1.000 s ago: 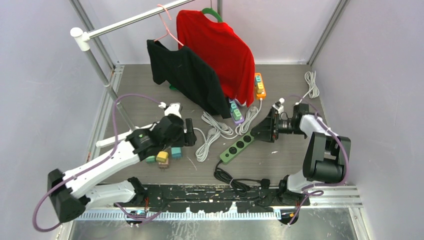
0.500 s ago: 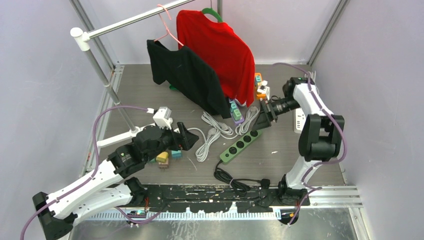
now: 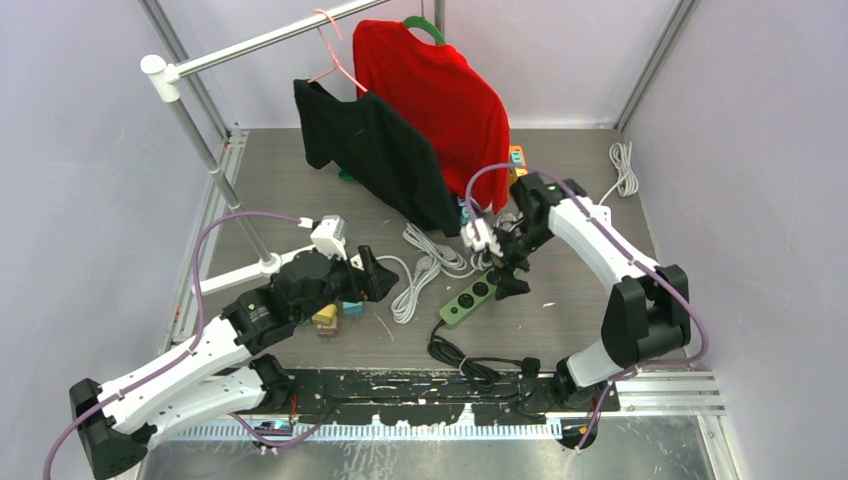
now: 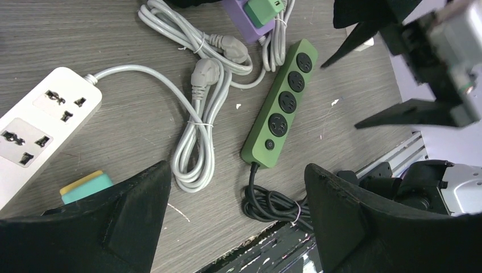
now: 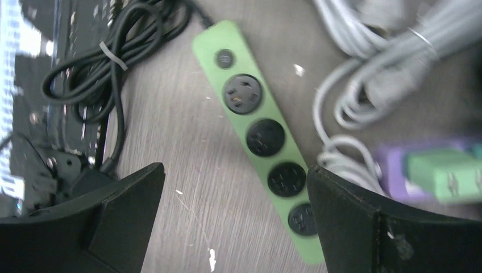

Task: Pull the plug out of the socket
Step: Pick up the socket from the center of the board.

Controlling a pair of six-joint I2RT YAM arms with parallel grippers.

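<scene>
The robot's right gripper needs to go down to its left in the top view, to the socket at the cord end of the green power strip, and close across the power strip's narrow body.
A green power strip [image 3: 478, 295] [image 4: 282, 102] [image 5: 262, 136] lies mid-table with all its black sockets empty. My right gripper [image 3: 505, 275] [image 5: 235, 173] hangs open just above its far end, holding nothing. A purple strip [image 5: 392, 170] [image 4: 245, 23] with a green plug [image 5: 446, 173] [image 4: 264, 8] seated in it lies just beyond. My left gripper [image 3: 375, 278] [image 4: 236, 176] is open and empty above the table, left of the green strip. Below it sits a white strip [image 4: 42, 122] with a teal-and-yellow plug [image 4: 85, 186] [image 3: 325, 315] beside it.
Bundled white cables [image 3: 425, 265] [image 4: 199, 114] lie between the two grippers. The green strip's black cord [image 3: 470, 365] coils near the front rail. A black shirt [image 3: 375, 155] and a red shirt [image 3: 435, 95] hang at the back, with a metal rack post [image 3: 215, 165] on the left.
My right arm shifted a little and dipped slightly near the green strip, with its jaws opening wider. My left arm pulled back a little and opened wider too.
</scene>
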